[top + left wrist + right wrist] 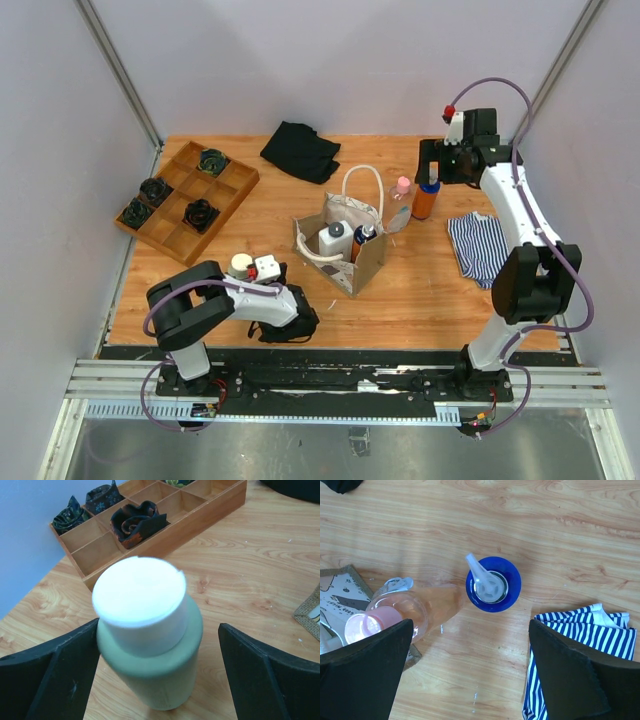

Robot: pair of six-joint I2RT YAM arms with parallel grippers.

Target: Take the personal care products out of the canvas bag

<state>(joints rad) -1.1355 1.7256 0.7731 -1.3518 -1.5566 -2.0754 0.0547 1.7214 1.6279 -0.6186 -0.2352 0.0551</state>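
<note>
My right gripper moves back over the canvas bag next, then down onto the blue cap there, since that bottle is still inside.
The canvas bag (345, 252) stands mid-table with a white bottle (333, 240) and a dark blue-capped bottle (362, 240) inside. My left gripper (245, 273) is open around the olive-beige bottle with cream cap (147, 645), which stands on the table; the left finger is at its side, and the right finger is apart from it. My right gripper (430, 170) is open above the orange-brown bottle with blue cap (493, 584) and the pale pink-capped bottle (395, 615), both on the table right of the bag. The bag's corner shows in the right wrist view (340, 587).
A divided wooden tray (188, 197) with dark rolled items lies at the back left; it also shows in the left wrist view (165, 530). A black cloth (300, 151) lies at the back. A blue-striped cloth (478, 246) lies right of the bottles, close to my right finger (570, 675).
</note>
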